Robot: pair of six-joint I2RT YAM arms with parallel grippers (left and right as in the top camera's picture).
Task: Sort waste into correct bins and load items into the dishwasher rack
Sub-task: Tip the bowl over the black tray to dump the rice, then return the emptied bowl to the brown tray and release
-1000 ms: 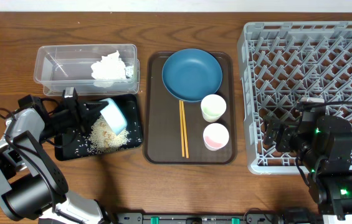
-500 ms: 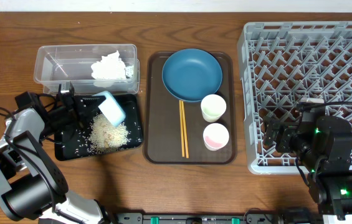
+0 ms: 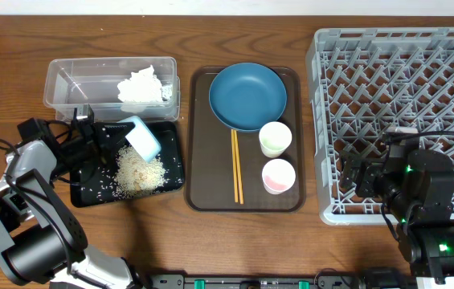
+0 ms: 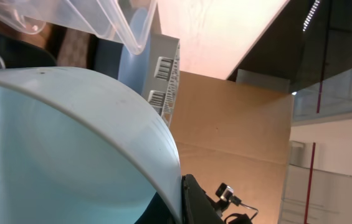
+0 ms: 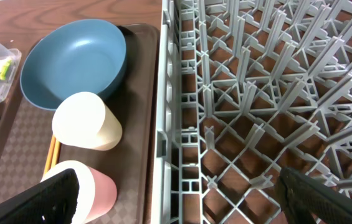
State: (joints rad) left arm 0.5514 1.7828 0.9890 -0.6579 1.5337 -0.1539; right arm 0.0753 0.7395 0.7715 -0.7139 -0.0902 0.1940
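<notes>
The bare part beside the chopsticks lies right of my left gripper in the overhead view, so I should swing there, level and lower the bowl (image 3: 143, 136) and release it.
My left gripper (image 3: 114, 138) is shut on a light blue bowl (image 3: 143, 136), held tipped over the black tray (image 3: 173, 170), where a heap of rice (image 3: 138, 171) lies. The bowl (image 4: 51, 155) fills the lower left of the left wrist view. My right gripper (image 3: 353, 174) is open and empty over the near left part of the grey dishwasher rack (image 3: 403, 80). On the brown tray (image 3: 202, 160) are a blue plate (image 3: 247, 96), a cream cup (image 3: 275, 138), a pink cup (image 3: 279, 176) and chopsticks (image 3: 236, 164). The right wrist view shows the plate (image 5: 73, 62), cream cup (image 5: 85, 121) and pink cup (image 5: 95, 186).
A clear plastic bin (image 3: 74, 84) holding crumpled white paper (image 3: 140, 87) stands behind the black tray. The rack's left wall (image 5: 163, 124) stands right beside the brown tray. Wood table around.
My left gripper has drawn the blue bowl a little back and left over the black tray. More rice lies on the tray. The right arm has not moved.
</notes>
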